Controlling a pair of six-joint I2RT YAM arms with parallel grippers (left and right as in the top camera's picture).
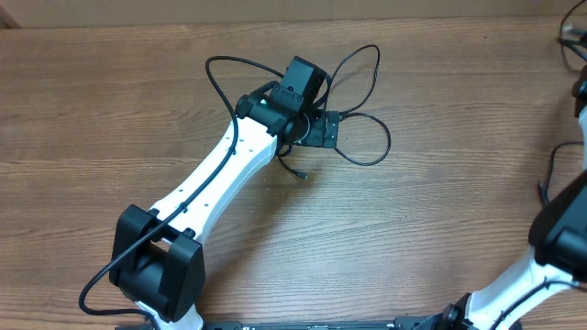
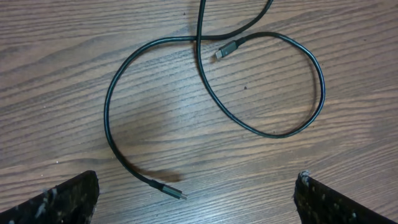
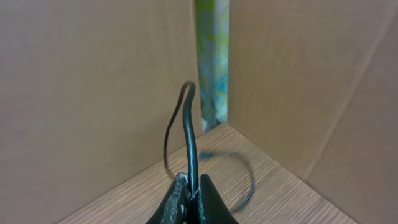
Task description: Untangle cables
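Observation:
Next, the right gripper carries the cable outward over the wood by the cardboard sides and lets go of it, clear of the mid-table loops.
Thin black cables (image 1: 378,152) lie in loose crossing loops mid-table, with one plug end (image 1: 298,172) near the left arm. My left gripper (image 1: 323,128) hovers over them. In the left wrist view its fingers (image 2: 68,199) stand wide open above the loops (image 2: 205,81). A silvery plug (image 2: 175,191) lies on the wood between them, untouched, and a second plug (image 2: 227,50) lies farther up. My right gripper (image 3: 194,186) is shut on another black cable (image 3: 189,124), which rises from the jaws, arches over and drops to the table behind.
Brown cardboard walls (image 3: 93,93) leave a gap at the corner just past the right gripper. The right arm (image 1: 564,229) sits at the table's right edge, with a bit of cable (image 1: 570,37) at the top right corner. The left arm (image 1: 220,179) crosses the table diagonally.

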